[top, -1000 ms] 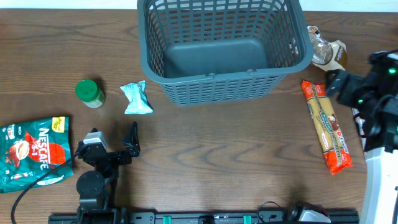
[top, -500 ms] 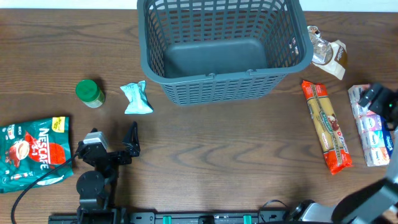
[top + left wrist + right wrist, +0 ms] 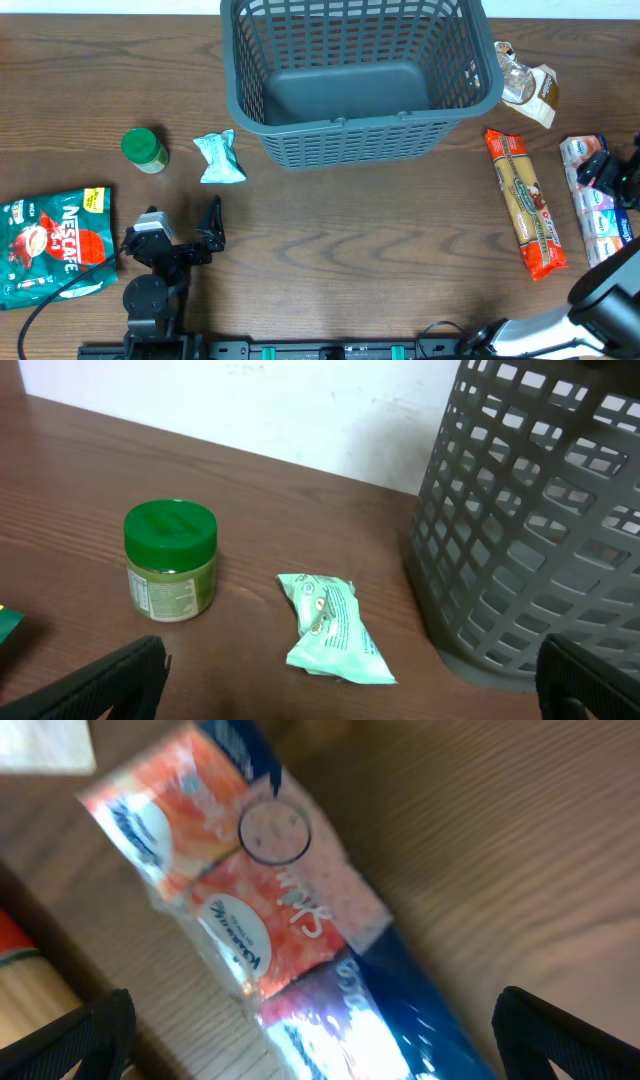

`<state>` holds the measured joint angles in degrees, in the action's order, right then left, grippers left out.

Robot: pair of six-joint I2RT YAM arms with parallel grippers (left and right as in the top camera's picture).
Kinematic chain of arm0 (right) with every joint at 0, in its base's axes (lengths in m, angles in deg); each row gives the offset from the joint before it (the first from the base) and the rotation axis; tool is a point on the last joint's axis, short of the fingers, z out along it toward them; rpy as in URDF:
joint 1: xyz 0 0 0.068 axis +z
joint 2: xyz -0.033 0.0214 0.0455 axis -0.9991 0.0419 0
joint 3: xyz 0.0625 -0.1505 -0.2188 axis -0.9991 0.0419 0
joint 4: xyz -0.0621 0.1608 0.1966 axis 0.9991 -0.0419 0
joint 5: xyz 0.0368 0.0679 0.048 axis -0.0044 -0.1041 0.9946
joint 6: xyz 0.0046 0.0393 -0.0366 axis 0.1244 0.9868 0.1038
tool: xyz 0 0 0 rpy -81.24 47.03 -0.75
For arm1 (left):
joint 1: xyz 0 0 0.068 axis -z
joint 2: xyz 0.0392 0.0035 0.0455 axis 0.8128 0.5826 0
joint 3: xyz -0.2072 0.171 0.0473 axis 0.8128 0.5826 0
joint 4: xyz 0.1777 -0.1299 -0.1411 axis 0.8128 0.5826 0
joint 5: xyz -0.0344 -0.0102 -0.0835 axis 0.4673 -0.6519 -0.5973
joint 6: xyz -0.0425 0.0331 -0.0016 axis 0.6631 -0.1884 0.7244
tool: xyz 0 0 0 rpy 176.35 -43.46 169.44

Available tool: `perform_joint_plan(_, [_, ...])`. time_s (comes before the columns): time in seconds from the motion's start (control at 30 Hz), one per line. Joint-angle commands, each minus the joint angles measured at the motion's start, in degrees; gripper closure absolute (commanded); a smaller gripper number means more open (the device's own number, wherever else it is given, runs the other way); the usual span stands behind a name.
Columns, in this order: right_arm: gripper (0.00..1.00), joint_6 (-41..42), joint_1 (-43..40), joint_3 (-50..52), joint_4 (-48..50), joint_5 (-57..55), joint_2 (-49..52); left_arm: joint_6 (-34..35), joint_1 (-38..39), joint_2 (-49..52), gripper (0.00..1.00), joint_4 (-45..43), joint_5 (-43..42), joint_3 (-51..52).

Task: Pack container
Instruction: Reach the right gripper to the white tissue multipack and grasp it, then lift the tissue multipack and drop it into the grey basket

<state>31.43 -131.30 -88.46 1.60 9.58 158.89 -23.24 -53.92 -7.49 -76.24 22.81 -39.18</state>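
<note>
The tissue pack (image 3: 290, 910) already lies between the open fingers, so my right gripper will come down over the pack's middle part (image 3: 335, 995) and close on both of its long sides.
The dark grey lattice container (image 3: 345, 124) stands at the back middle of the table with nothing in it; its side also shows in the left wrist view (image 3: 540, 520). My left gripper (image 3: 185, 238) is open and empty, resting near the front left, facing a mint-green packet (image 3: 330, 625) and a green-lidded jar (image 3: 170, 560). My right gripper (image 3: 612, 175) is open at the far right, low over a pink, white and blue tissue pack (image 3: 290, 910), which lies between its fingers (image 3: 320, 1040).
A red and green Nescafe bag (image 3: 55, 245) lies at the front left. A long orange pasta pack (image 3: 525, 200) lies left of the tissue pack (image 3: 598, 215). A brown and white bag (image 3: 525, 82) lies beside the container's right wall. The jar (image 3: 145, 150) and the mint-green packet (image 3: 218, 158) sit left of the container.
My right arm has swung to the far right edge and dropped over the tissue pack, which now shows. The left arm and the other items have not moved.
</note>
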Motion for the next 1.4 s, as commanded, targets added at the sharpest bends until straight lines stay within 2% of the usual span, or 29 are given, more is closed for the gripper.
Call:
perform_joint_plan(0.0, [0.01, -4.0, -0.5, -0.5, 0.8, 2.1, 3.8, 0.4, 0.2, -0.3, 0.02, 1.3, 0.7, 1.5])
perform_joint_plan(0.17, [0.03, -5.8, -0.5, -0.5, 1.5, 2.1, 7.7, 0.4, 0.2, -0.3, 0.01, 1.3, 0.7, 1.5])
perform_joint_plan(0.3, [0.28, -5.9, -0.5, -0.5, 1.4, 2.4, 9.6, 0.4, 0.2, -0.3, 0.01, 1.3, 0.7, 1.5])
perform_joint_plan(0.43, [0.58, -3.5, -0.5, -0.6, 1.5, 5.0, 9.0, 0.4, 0.2, -0.3, 0.02, 1.3, 0.7, 1.5])
perform_joint_plan(0.47, [0.68, -2.2, -0.5, -0.6, 1.7, 5.6, 8.3, 0.4, 0.2, -0.3, 0.02, 1.3, 0.7, 1.5])
perform_joint_plan(0.63, [0.85, 1.7, -0.5, -2.1, 2.2, 8.5, 4.9, 0.4, 0.2, -0.3, 0.01, 1.3, 0.7, 1.5])
perform_joint_plan(0.73, [0.87, 4.5, -0.5, -4.2, 2.1, 11.0, 1.7, 0.4, 0.2, -0.3, 0.01, 1.3, 0.7, 1.5])
perform_joint_plan(0.9, [0.99, 8.0, 0.7, -9.5, 2.3, 15.2, -5.7, 0.4, 0.2, -0.3, 0.01, 1.3, 0.7, 1.5])
perform_joint_plan(1.0, [0.99, 8.5, 2.7, -14.0, 2.3, 15.2, -9.9, 0.4, 0.2, -0.3, 0.02, 1.3, 0.7, 1.5])
perform_joint_plan(1.23, [0.99, 7.9, 13.3, -24.3, 10.2, 15.2, -15.7, 0.4, 0.2, -0.3, 0.01, 1.3, 0.7, 1.5])
perform_joint_plan(1.37, [0.99, 2.1, 22.9, -27.0, 17.1, 18.1, -15.6, 0.4, 0.2, -0.3, 0.01, 1.3, 0.7, 1.5])
